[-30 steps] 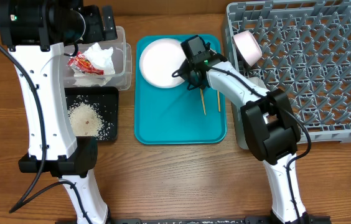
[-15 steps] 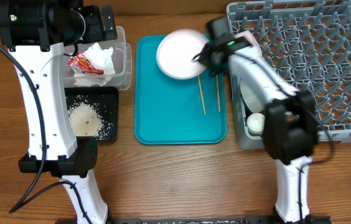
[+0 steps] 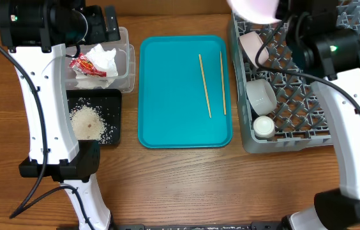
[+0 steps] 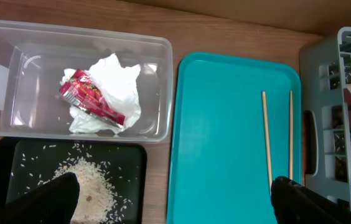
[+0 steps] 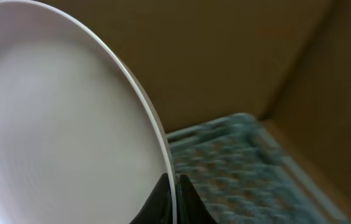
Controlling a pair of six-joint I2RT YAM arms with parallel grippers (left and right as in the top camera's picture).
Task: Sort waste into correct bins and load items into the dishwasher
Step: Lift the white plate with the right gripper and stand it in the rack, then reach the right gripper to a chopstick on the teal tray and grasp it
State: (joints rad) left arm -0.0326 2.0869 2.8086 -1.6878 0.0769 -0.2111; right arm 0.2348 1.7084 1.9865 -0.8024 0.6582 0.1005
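Note:
The rack's open slots beside the pink cup are empty, so I will lower the plate [image 5: 57, 124] into them with my right gripper and let go of the plate's rim.
My right gripper [image 5: 174, 193] is shut on the rim of the white round plate [image 5: 57, 124] and holds it high over the far left corner of the grey dish rack [image 3: 333, 83]; the plate shows at the top edge overhead [image 3: 253, 7]. The rack holds a pink cup on its side, a white bowl [image 3: 261, 96] and a small white cup [image 3: 263, 126]. Two wooden chopsticks [image 3: 205, 85] lie on the teal tray [image 3: 167, 121]. The clear tub [image 4: 1, 68] holds the white napkin [image 4: 118, 84] and red wrapper [image 4: 88, 98]. The black tray [image 4: 14, 162] holds rice [image 4: 91, 183]. My left gripper [image 4: 175, 199] is open above them.
The left arm's white links [image 3: 43, 102] rise over the tub and black tray at the left. The right arm [image 3: 352, 115] reaches over the rack. Bare wooden tabletop [image 3: 186, 185] lies in front of the teal tray.
My right gripper has lifted the plate off the teal tray and carried it right and up, over the rack's far left corner. The left arm has not moved.

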